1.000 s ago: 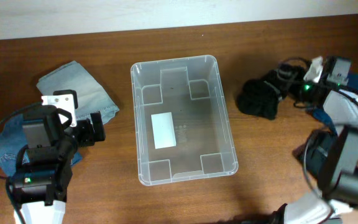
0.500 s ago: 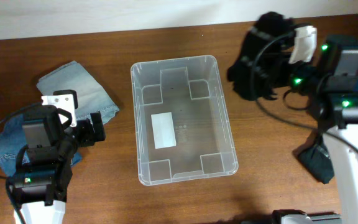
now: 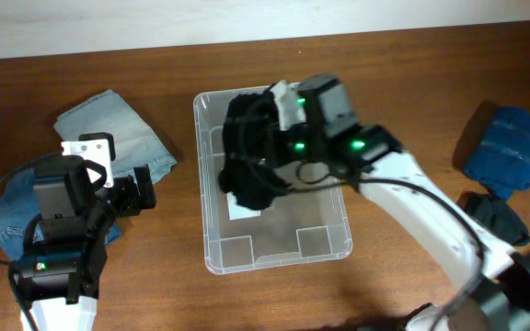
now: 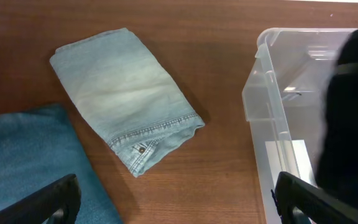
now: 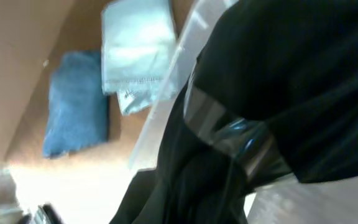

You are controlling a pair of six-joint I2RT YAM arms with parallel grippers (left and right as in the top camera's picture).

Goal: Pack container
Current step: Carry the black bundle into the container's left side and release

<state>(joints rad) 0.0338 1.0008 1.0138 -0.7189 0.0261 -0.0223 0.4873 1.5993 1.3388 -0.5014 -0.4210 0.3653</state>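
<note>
The black garment [image 3: 251, 161] goes down into the container over the white label [image 3: 243, 210] next and my right gripper releases it, because it already hangs inside the container's sides.
The clear plastic container [image 3: 329, 241] stands at the table's middle, a white label on its floor. My right gripper [image 3: 272, 119] reaches over it from the right, shut on a black garment [image 3: 251, 161] that hangs bunched over the container's left half and down inside it. In the right wrist view the black garment [image 5: 278, 74] fills much of the frame and hides the fingers. My left gripper [image 3: 141, 188] is open and empty, left of the container over the blue cloth. The container's wall [image 4: 266, 106] and the black garment [image 4: 353, 112] show at the left wrist view's right edge.
A folded light denim piece [image 3: 118, 133] [image 4: 126, 93] and a blue cloth [image 3: 7, 216] [image 4: 30, 162] lie left of the container. A folded blue cloth [image 3: 504, 147] and a dark cloth [image 3: 495, 216] lie at the right.
My right arm lifted the black garment from the table's right side and carried it left, to over the container. The left arm has not moved.
</note>
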